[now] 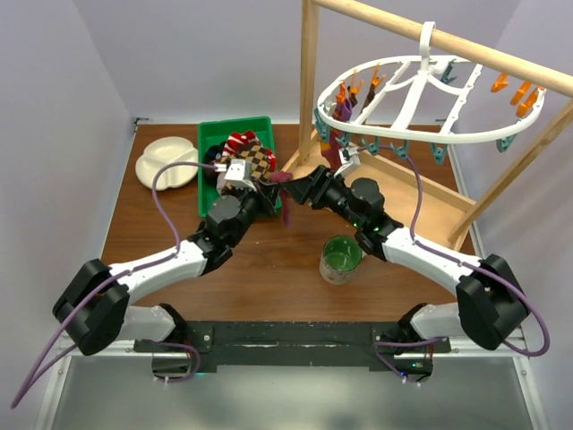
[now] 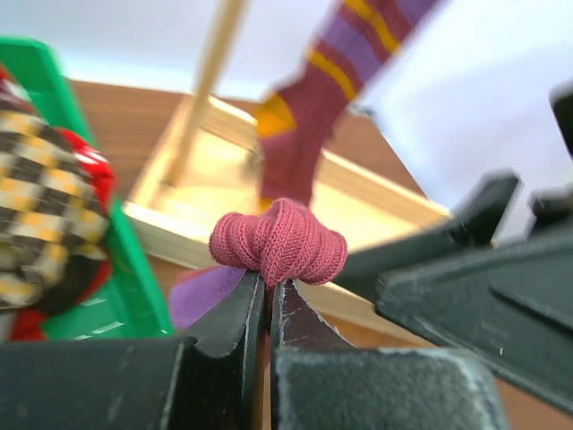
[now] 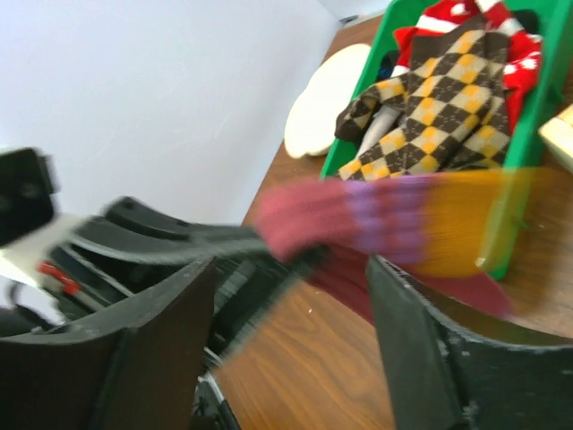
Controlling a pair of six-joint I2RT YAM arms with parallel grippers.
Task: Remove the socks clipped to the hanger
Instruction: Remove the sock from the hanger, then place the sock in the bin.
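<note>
Next, my left gripper swings over, lowers the maroon sock onto the socks and releases, since the green bin already holding them lies below, to the left in the top view.
A maroon sock (image 2: 279, 240) with purple and yellow bands is pinched at its bunched end in my shut left gripper (image 2: 269, 291), between the two arms over the table (image 1: 284, 190). My right gripper (image 3: 286, 296) stands open right beside it, the blurred sock (image 3: 385, 224) crossing just past its fingertips. In the top view my left gripper (image 1: 267, 193) and right gripper (image 1: 303, 191) nearly meet. A matching striped sock (image 2: 313, 116) hangs clipped at the left rim (image 1: 337, 143) of the white oval hanger (image 1: 474, 136).
A green bin (image 1: 206, 143) at the back left holds a brown checkered sock (image 3: 439, 98) and a red-and-white one (image 3: 457, 18). A white dish (image 1: 166, 161) lies left of it. A green cup (image 1: 340, 258) stands near the right arm. The wooden frame's base (image 1: 439, 202) sits behind.
</note>
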